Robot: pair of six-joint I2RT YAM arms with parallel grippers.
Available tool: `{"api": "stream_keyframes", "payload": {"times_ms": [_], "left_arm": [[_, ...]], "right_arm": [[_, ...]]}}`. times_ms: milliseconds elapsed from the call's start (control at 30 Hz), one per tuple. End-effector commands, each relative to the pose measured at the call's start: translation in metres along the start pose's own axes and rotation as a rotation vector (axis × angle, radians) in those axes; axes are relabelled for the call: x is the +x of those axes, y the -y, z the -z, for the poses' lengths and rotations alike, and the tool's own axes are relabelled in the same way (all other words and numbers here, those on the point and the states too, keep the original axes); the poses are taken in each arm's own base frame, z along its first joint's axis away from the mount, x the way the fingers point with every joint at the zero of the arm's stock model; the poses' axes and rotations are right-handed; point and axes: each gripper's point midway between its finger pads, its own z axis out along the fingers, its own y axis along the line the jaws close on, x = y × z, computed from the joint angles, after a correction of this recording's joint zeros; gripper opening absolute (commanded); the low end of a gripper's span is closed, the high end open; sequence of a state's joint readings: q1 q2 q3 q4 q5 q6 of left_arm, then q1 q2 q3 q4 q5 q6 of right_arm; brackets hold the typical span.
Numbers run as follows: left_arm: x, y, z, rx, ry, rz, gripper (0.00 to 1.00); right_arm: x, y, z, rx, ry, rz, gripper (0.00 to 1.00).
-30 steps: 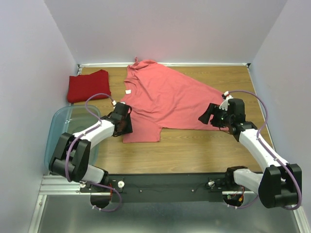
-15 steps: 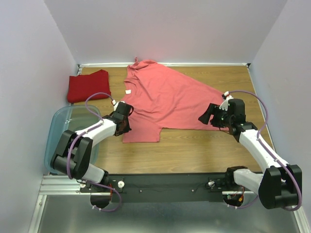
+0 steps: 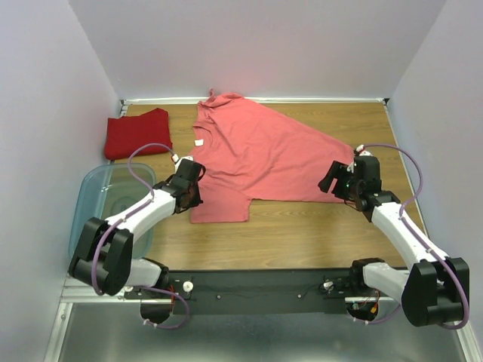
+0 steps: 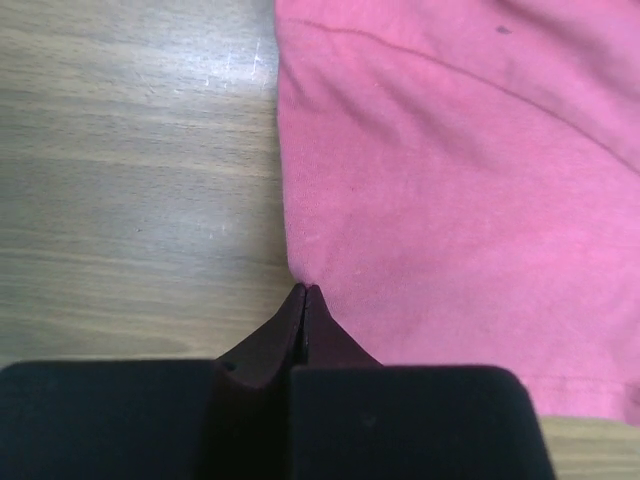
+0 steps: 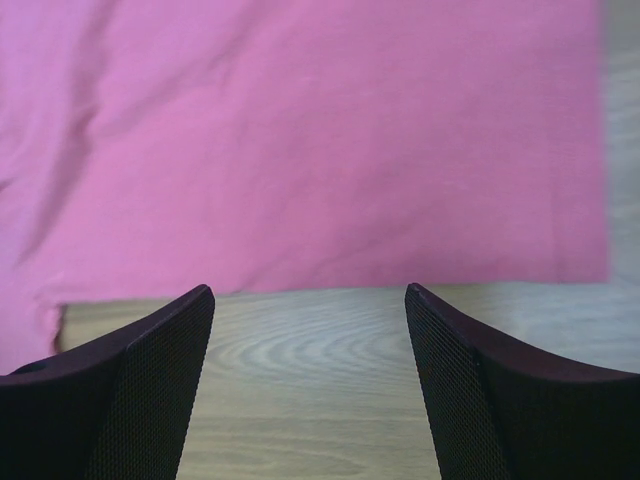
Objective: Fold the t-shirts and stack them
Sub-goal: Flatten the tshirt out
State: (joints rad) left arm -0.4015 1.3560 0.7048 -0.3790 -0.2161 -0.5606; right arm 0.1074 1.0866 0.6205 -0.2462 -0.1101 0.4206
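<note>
The pink shirt's near corner is outside my right gripper's fingers. My right gripper will turn and move down and to the right in the top view, onto that corner next.
The salmon-pink t-shirt point(image 3: 256, 154) lies spread across the middle of the wooden table. A darker red t-shirt point(image 3: 137, 133) sits folded at the far left. My left gripper point(image 3: 194, 199) is at the pink shirt's left edge, low on the table. In the left wrist view its fingers point(image 4: 305, 290) are pressed together right on that hem of the pink shirt point(image 4: 450, 180), pinching the cloth edge. My right gripper point(image 3: 329, 181) stands open by the shirt's right corner. In the right wrist view it point(image 5: 308, 288) hovers over bare wood, just short of the pink hem point(image 5: 300, 130).
A clear bluish plastic bin point(image 3: 94, 188) stands at the near left, beside the left arm. White walls close the table at the back and both sides. Bare wood point(image 3: 302, 234) lies between the shirt and the arm bases.
The left gripper has gone from partly open to shut at the pink shirt's left edge. The right gripper has shifted slightly right, still open.
</note>
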Motion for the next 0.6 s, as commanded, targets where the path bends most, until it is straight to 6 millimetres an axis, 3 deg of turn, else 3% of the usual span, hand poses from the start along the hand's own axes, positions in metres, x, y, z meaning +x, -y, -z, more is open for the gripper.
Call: {"api": "stream_keyframes", "payload": {"times_ms": [0, 167, 267, 400, 567], "left_arm": [[-0.014, 0.007, 0.018, 0.053, 0.059, -0.018, 0.00], [-0.012, 0.009, 0.016, 0.090, 0.093, -0.027, 0.00], [-0.012, 0.017, 0.016, 0.139, 0.104, -0.034, 0.00], [-0.021, 0.023, 0.023, 0.174, 0.138, -0.048, 0.00], [-0.030, 0.023, 0.032, 0.182, 0.185, -0.048, 0.00]], "right_arm": [[-0.004, 0.050, 0.004, 0.279, 0.051, -0.060, 0.84], [-0.010, 0.079, 0.007, 0.424, 0.061, -0.086, 0.82], [-0.003, 0.095, 0.002, 0.436, 0.008, -0.165, 0.74], [0.006, 0.122, -0.003, 0.481, -0.040, -0.257, 0.73], [0.004, 0.132, -0.007, 0.498, -0.049, -0.301, 0.73]]}}
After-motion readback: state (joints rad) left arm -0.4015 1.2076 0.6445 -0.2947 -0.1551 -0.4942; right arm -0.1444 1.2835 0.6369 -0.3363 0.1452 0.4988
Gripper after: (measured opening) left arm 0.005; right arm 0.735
